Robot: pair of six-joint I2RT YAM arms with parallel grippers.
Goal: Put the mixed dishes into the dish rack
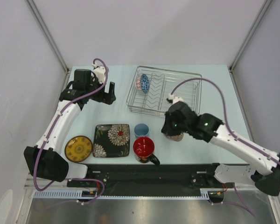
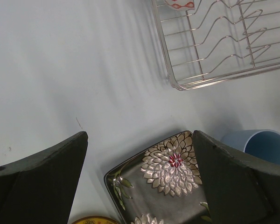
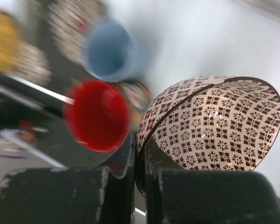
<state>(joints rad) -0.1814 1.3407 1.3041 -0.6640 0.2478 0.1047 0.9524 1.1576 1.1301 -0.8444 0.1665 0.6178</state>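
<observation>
My right gripper should next turn, carry the beige-pink bowl outward over the rack's empty near corner in front of the blue patterned bowl (image 1: 144, 83), then lower it.
My right gripper (image 1: 170, 132) is shut on the rim of the beige-pink patterned bowl (image 3: 214, 123), held tilted just in front of the dish rack (image 1: 164, 90); the bowl peeks out under the wrist (image 1: 176, 136). The blue patterned bowl (image 1: 144, 83) stands on edge in the rack's left end. The black square floral plate (image 1: 112, 140), yellow plate (image 1: 78, 148), light-blue cup (image 1: 141, 130) and black mug with red inside (image 1: 144, 148) sit on the table near the front. My left gripper (image 1: 107, 93) is open and empty, left of the rack, above the floral plate (image 2: 168, 182).
The rack's near corner (image 2: 177, 84) shows at the top of the left wrist view, with the light-blue cup (image 2: 263, 147) at the right. A black rail (image 1: 149, 172) runs along the table's front edge. Grey walls enclose the left, right and back.
</observation>
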